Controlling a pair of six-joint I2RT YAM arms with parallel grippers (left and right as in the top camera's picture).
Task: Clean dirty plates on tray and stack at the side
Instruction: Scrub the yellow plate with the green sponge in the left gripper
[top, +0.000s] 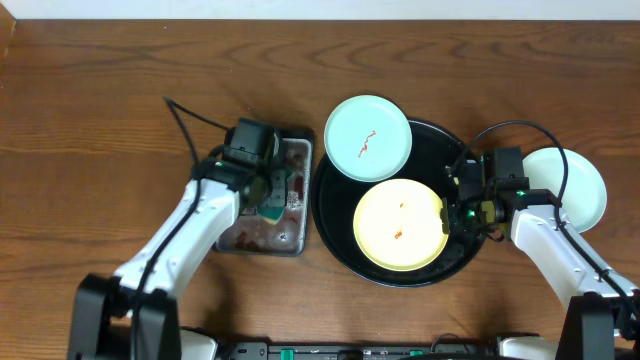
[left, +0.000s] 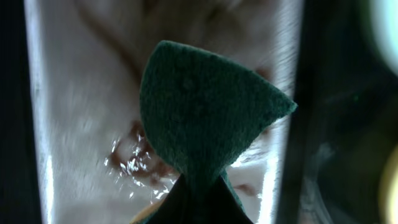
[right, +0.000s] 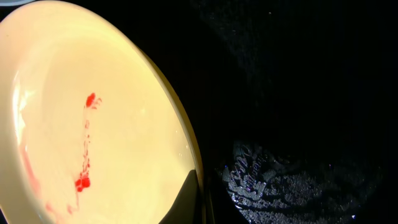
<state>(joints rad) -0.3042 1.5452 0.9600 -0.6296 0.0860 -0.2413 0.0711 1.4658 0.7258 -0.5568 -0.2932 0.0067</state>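
The yellow plate has red smears on it, so my left gripper should carry the sponge across onto it next. Then my left gripper should go back to the small metal tray to let go.
A yellow plate with small red smears lies inside the round black tray. My right gripper is shut on the yellow plate's right rim, one finger over the inside of the rim. A mint-green plate with a red smear rests on the tray's upper-left rim. Another mint-green plate lies on the wood to the right of the tray, partly under my right arm. My left gripper is shut on a green sponge above a small metal tray.
The small rectangular metal tray with reddish stains sits just left of the black tray. Brown wood tabletop spreads out to the left and along the back. Black cables run from both wrists.
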